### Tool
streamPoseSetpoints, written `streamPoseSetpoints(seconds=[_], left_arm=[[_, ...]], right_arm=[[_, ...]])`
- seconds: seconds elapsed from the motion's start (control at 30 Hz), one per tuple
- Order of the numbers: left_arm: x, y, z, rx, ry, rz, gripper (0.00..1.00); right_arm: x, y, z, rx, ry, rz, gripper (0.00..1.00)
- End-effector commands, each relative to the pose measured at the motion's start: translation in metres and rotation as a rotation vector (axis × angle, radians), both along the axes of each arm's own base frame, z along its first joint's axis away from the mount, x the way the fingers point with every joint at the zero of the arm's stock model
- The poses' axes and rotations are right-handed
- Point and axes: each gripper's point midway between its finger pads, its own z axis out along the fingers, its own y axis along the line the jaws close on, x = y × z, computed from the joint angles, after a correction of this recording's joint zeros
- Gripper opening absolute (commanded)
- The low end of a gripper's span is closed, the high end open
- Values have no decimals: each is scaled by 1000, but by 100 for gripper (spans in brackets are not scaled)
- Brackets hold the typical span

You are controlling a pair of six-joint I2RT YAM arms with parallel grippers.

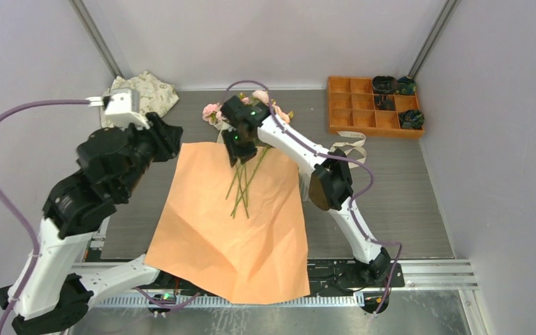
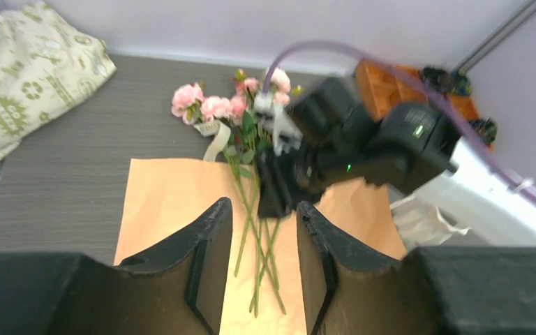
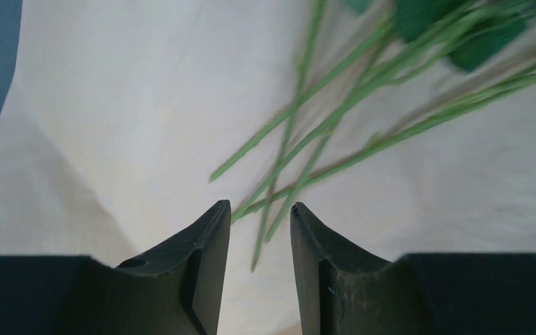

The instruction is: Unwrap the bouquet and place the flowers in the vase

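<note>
My right gripper moves outward and down onto the leafy upper stems next, since they lie outward of and below it and its fingers face bare stem ends.
The bouquet's paper [image 1: 230,223] lies unfolded on the table, orange side up. The flowers rest on it: pink blooms [image 1: 211,110] beyond its far edge, thin green stems [image 1: 244,185] fanned over its upper middle. My right gripper [image 1: 236,155] hangs just above the stems, open. In the right wrist view the stems [image 3: 335,132] lie loose on the paper past the gripper [image 3: 259,207], and none is pinched. My left gripper [image 2: 262,206] is open and empty, raised at the left and facing the flowers [image 2: 213,106]. The vase is partly hidden by the right arm.
A cream patterned cloth [image 1: 146,94] is bunched in the far left corner. An orange compartment tray [image 1: 363,105] with dark items stands at the far right. A loose cream ribbon [image 1: 349,146] lies by the right arm. The paper's near edge overhangs the table front.
</note>
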Motion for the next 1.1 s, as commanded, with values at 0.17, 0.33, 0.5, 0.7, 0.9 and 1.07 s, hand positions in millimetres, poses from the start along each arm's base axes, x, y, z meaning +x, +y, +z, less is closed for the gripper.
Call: streamPoseSetpoints(seconds=[0.17,0.33,0.5,0.7,0.9,1.07], left_arm=[[41,-74,-62,20,105,-149,42],[50,-93,-91,27,175,-194,42],[54,-97,-113,31,227,-210,41],[54,-91,-135,34,277,-200,40],[50,-87,-147,25,298,-200,39],[51,-91,-156,16,320,-217,39]], right_arm=[[86,-43,3,-93,-171,-253,41],[104,-50,-8,-81,-159,-308,41],[115,-54,-23,-76,-136,-346,41],[122,-48,-33,-29,-119,-379,41],[122,-36,-25,49,-109,-391,42],[121,-33,-35,43,-78,-395,42]])
